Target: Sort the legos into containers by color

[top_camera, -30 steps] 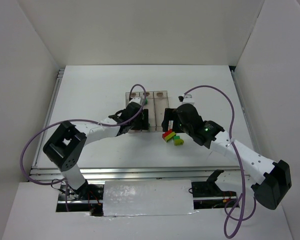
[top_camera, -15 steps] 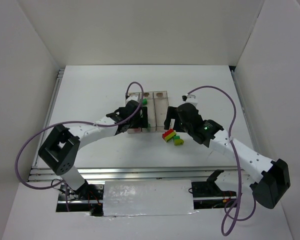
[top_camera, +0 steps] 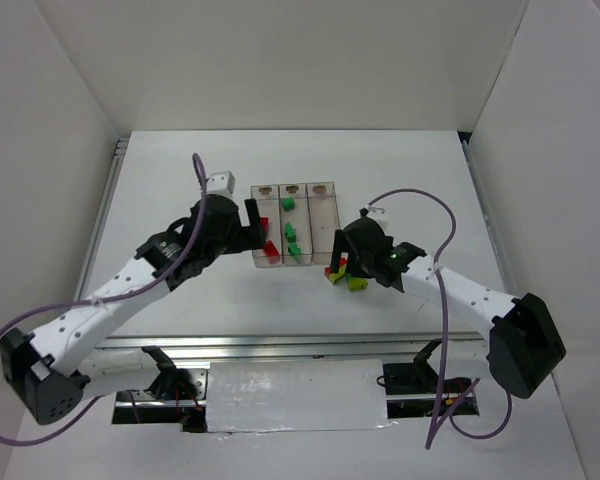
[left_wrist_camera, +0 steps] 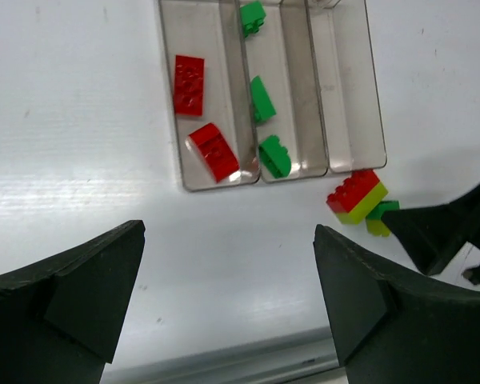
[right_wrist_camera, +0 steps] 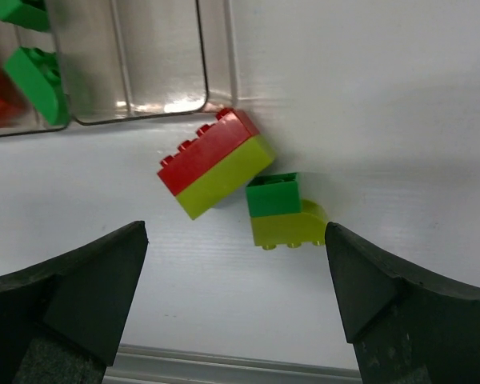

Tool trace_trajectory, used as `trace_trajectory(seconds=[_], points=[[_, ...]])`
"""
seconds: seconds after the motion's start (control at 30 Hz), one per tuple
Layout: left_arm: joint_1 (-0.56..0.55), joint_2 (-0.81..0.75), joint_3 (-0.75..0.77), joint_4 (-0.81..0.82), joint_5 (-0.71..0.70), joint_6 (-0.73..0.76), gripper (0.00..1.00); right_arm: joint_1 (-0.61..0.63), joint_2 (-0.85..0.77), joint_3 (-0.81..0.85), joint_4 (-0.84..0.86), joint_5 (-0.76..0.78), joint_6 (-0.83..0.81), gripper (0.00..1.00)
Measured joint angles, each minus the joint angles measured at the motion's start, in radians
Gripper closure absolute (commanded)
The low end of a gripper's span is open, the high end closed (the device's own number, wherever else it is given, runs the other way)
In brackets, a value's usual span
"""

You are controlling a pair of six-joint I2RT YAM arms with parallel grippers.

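My right gripper is going to shift to the right in the wrist view and lower around the ends of the green stack's yellow-green brick [top_camera: 357, 284] [right_wrist_camera: 287, 230].
The containers [top_camera: 323, 225] are three clear bins side by side. In the left wrist view the left bin holds two red legos [left_wrist_camera: 190, 83], the middle bin [left_wrist_camera: 292, 96] three green ones [left_wrist_camera: 262, 98], and the right bin [left_wrist_camera: 348, 96] is bare. On the table just before the bins lie a red brick on a yellow-green one [right_wrist_camera: 216, 164] and a green brick on a yellow-green one [right_wrist_camera: 282, 212]. My right gripper [right_wrist_camera: 236, 232] hangs open just over these two stacks [top_camera: 337, 270]. My left gripper [left_wrist_camera: 229, 240] is open and empty, left of the bins [top_camera: 255, 232].
A metal rail [top_camera: 280, 343] runs along the table's near edge, well in front of both grippers. White walls enclose the table on the left, back and right. Purple cables [top_camera: 420, 195] loop off both arms.
My left gripper has opened fully and drawn up and slightly to the left, its fingers still hiding part of the left bin in the top view. My right gripper has come nearer and lower over the two stacks.
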Motion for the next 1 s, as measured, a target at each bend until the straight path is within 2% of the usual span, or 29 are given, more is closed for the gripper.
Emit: trace_trajectory(seconds=[0.2,0.4,0.67,0.93,1.0], points=[[-0.001,-0.192,-0.038,-0.177,-0.007,0.01,0.0,-0.024,0.026,-0.051,0.003,-0.022,-0.013,0.01],[-0.001,-0.309,-0.08,-0.265,0.033,0.037,0.01,-0.063,0.087,-0.07,0.005,-0.075,-0.015,0.03],[-0.001,-0.355,-0.101,-0.293,0.044,0.079,0.01,-0.105,0.146,-0.071,0.005,-0.134,-0.011,0.1],[-0.001,-0.356,-0.105,-0.293,0.06,0.103,0.0,-0.105,0.16,-0.071,0.005,-0.155,-0.008,0.26],[-0.001,-0.356,-0.105,-0.293,0.062,0.104,0.01,-0.105,0.161,-0.074,0.005,-0.156,-0.005,0.27]])
